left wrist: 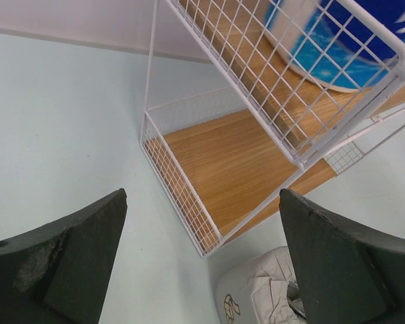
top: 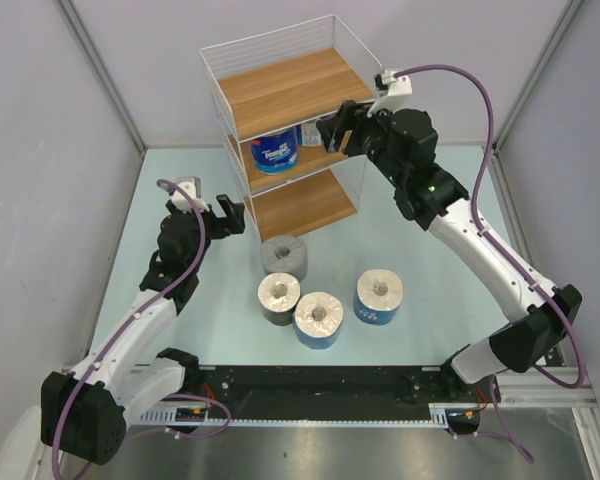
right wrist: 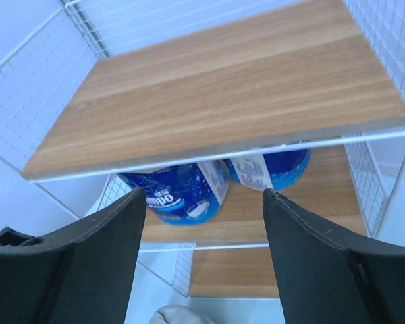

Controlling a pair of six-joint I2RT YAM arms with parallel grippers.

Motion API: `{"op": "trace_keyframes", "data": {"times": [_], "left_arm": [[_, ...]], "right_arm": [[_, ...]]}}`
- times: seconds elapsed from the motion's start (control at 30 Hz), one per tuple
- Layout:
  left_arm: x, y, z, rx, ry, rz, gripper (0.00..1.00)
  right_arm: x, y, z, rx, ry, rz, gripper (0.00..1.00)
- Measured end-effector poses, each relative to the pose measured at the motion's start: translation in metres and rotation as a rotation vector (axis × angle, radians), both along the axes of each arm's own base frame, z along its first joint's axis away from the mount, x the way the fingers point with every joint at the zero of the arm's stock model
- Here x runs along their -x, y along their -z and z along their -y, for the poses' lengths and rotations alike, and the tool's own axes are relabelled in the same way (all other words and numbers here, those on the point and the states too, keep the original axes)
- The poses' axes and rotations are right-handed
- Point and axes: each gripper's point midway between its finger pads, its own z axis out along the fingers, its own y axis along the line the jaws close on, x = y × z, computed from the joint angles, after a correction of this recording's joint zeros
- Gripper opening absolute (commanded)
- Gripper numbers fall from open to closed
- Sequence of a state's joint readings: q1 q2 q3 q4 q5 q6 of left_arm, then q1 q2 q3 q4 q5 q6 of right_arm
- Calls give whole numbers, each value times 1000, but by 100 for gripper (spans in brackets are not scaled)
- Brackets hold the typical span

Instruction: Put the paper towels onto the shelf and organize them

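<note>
I will next move my right gripper back and down from the shelf [top: 290,90], tilting it downward, onto the blue roll that stands apart, at that roll's rim farthest from the others.
The shelf [top: 290,90] stands at the back, a white wire rack with three wooden boards. Two blue paper towels [right wrist: 182,192] [right wrist: 270,170] lie on its middle board [top: 325,158]; the overhead view shows both, one partly hidden [top: 276,152]. My right gripper [top: 334,132] hovers open just in front of that tier with nothing between its fingers [right wrist: 202,196]. On the table lie a grey roll [top: 283,254], a dark-wrapped roll [top: 278,297] and two blue rolls [top: 318,319] [top: 379,296]. My left gripper [top: 232,213] is open and empty [left wrist: 202,196], left of the bottom tier [left wrist: 236,169], above the grey roll [left wrist: 256,290].
Grey walls enclose the pale blue table [top: 180,180] on the left, back and right. The shelf's top board [right wrist: 223,94] and bottom board [top: 302,205] hold nothing. The arm bases sit on a black rail [top: 320,385] at the near edge.
</note>
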State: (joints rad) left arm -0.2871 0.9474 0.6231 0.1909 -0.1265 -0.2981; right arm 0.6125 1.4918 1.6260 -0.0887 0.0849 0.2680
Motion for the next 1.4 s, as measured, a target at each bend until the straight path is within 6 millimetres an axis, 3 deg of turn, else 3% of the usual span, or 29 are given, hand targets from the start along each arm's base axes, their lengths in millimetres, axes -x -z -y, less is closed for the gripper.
{"op": "trace_keyframes", "data": {"times": [0.1,0.23,0.53,0.73,0.77,0.83,1.0,1.13,1.4], "left_arm": [[0,-1,0,0,0,1,100],[0,-1,0,1,2,2,100],[-2,3,4,1,17,-12,100],[-3,7,7,7,28,-25,100],[-3,7,7,7,28,-25,100],[-3,7,7,7,29,-25,100],[-3,7,7,7,31,-26,100],[-2,8,7,6,31,-29,100],[-1,10,7,2,31,-43,100]], "right_arm": [[3,19,1,20,-3,-30,75],[18,69,16,100,19,-141,77],[93,174,81,280,142,-473,92],[134,215,119,325,225,-657,92],[147,230,127,340,243,-716,90],[150,237,129,344,248,-735,88],[177,285,139,367,249,-850,82],[186,303,143,368,253,-900,81],[190,319,142,343,247,-927,76]]}}
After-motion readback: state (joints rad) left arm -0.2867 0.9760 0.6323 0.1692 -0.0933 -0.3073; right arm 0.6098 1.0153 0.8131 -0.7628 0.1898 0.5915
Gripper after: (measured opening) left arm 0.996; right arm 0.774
